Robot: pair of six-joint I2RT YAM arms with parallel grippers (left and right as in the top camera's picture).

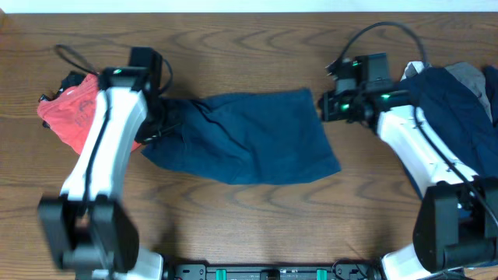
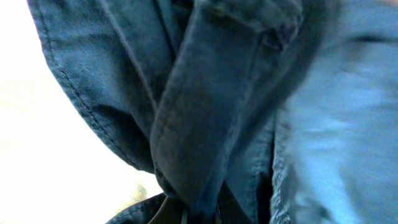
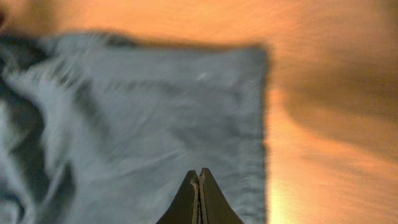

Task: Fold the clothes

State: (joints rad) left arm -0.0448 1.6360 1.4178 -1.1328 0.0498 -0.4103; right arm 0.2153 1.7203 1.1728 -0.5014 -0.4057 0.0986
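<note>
Next, my right gripper lowers its shut fingers onto cloth inside the trousers' far corner (image 1: 296, 117) (image 3: 208, 115) below it. It pins this end of the trousers while my left gripper holds the other, then releases.
Navy-blue trousers (image 1: 249, 136) lie spread across the middle of the table. My left gripper (image 1: 159, 120) is at their rumpled left end. In the left wrist view a thick fold of the navy cloth (image 2: 211, 106) runs down between the fingers (image 2: 205, 214), so the gripper is shut on it. My right gripper (image 1: 323, 105) is at the cloth's far right corner. In the right wrist view its fingers (image 3: 199, 173) are pressed together with nothing between them, over the flat cloth (image 3: 143, 118) near its right edge.
A red garment (image 1: 70, 113) lies at the far left, partly under the left arm. A rumpled pile of navy and grey clothes (image 1: 455, 89) sits at the far right, by the right arm. Bare wooden table (image 1: 249, 210) shows in front.
</note>
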